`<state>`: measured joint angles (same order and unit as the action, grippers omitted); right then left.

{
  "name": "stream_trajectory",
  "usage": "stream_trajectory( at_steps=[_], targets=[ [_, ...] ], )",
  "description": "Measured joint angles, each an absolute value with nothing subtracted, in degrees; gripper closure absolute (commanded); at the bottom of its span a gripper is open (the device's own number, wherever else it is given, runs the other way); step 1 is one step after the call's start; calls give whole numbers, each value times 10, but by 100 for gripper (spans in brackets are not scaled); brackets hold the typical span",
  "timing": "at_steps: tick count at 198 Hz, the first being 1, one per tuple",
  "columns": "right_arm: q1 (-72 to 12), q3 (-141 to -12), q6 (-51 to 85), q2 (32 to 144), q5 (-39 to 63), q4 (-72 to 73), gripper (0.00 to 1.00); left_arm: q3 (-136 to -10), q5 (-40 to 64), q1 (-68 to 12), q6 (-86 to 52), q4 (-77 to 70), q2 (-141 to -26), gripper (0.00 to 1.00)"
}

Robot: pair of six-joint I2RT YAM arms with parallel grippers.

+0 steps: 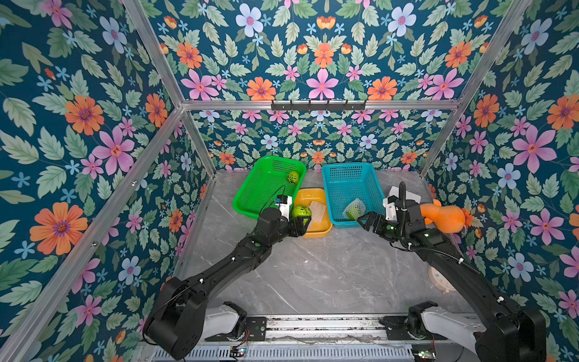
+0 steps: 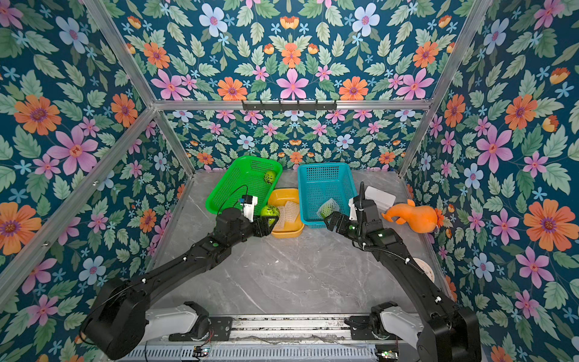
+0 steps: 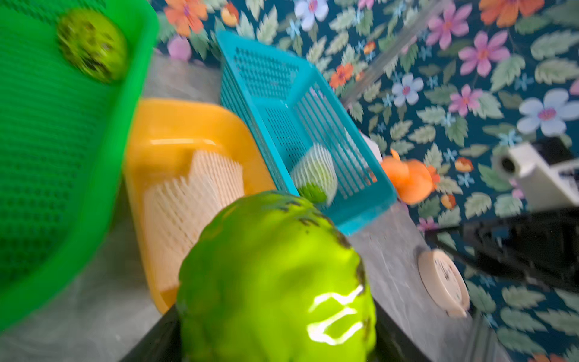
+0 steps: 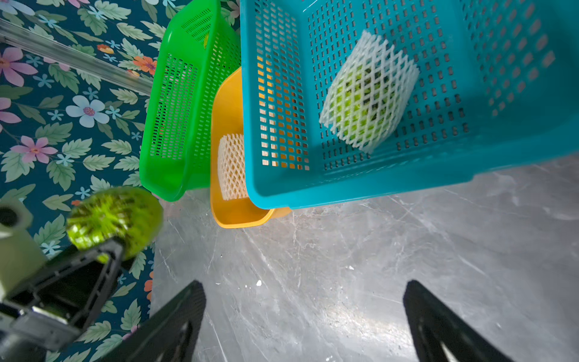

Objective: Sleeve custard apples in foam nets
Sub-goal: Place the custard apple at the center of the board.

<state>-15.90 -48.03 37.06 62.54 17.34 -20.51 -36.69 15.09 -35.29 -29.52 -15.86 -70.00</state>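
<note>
The custard apple needs to go back and down next in my left gripper and be released on the bare marble. That open spot is below it and nearer my base.
My left gripper [image 1: 302, 220] [image 2: 269, 221] [image 3: 275, 344] is shut on a bright yellow-green custard apple [image 1: 301, 212] [image 2: 270, 210] [image 3: 275, 275] [image 4: 114, 216], held above the near left corner of the yellow tray [image 1: 316, 232]. A flat white foam net [image 1: 318, 210] [image 2: 289, 213] [image 3: 188, 203] [image 4: 232, 166] lies in that tray. A second custard apple [image 1: 293, 177] [image 2: 269, 177] [image 3: 92, 44] sits bare in the green basket [image 1: 247, 203]. A netted fruit [image 1: 355, 209] [image 2: 328, 208] [image 4: 368, 91] rests in the blue basket [image 1: 329, 200]. My right gripper [image 1: 365, 221] [image 2: 332, 221] [image 4: 304, 313] is open and empty, just in front of the blue basket.
An orange gourd toy [image 1: 445, 219] [image 2: 413, 216] and a white box [image 1: 404, 192] lie at the right wall. A round beige disc [image 1: 440, 280] [image 3: 443, 282] lies on the grey marble table [image 1: 313, 275] by the right arm.
</note>
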Motion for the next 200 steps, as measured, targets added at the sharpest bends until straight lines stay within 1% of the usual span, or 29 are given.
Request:
stream_trajectory(
  at_steps=[18,50,75,108,151,168,200],
  targets=[
    [-159,-471,376,613,167,-208,1,-321,158,-388,-294,-158,-675,37],
    [-159,-462,388,602,167,-212,1,-267,134,-444,-281,-170,-668,37],
    [-159,-456,394,600,168,-211,1,-257,130,-489,-267,-194,-705,37],
    [-159,-451,401,601,172,-210,1,-263,110,-534,-263,-240,-783,37],
    [-159,-453,401,611,180,-206,1,-293,104,-553,-250,-267,-856,32],
    [-159,-456,401,616,180,-205,1,-296,104,-555,-244,-267,-861,26],
    [-159,-463,401,629,180,-203,1,-302,104,-555,-233,-253,-862,22]
  ],
)
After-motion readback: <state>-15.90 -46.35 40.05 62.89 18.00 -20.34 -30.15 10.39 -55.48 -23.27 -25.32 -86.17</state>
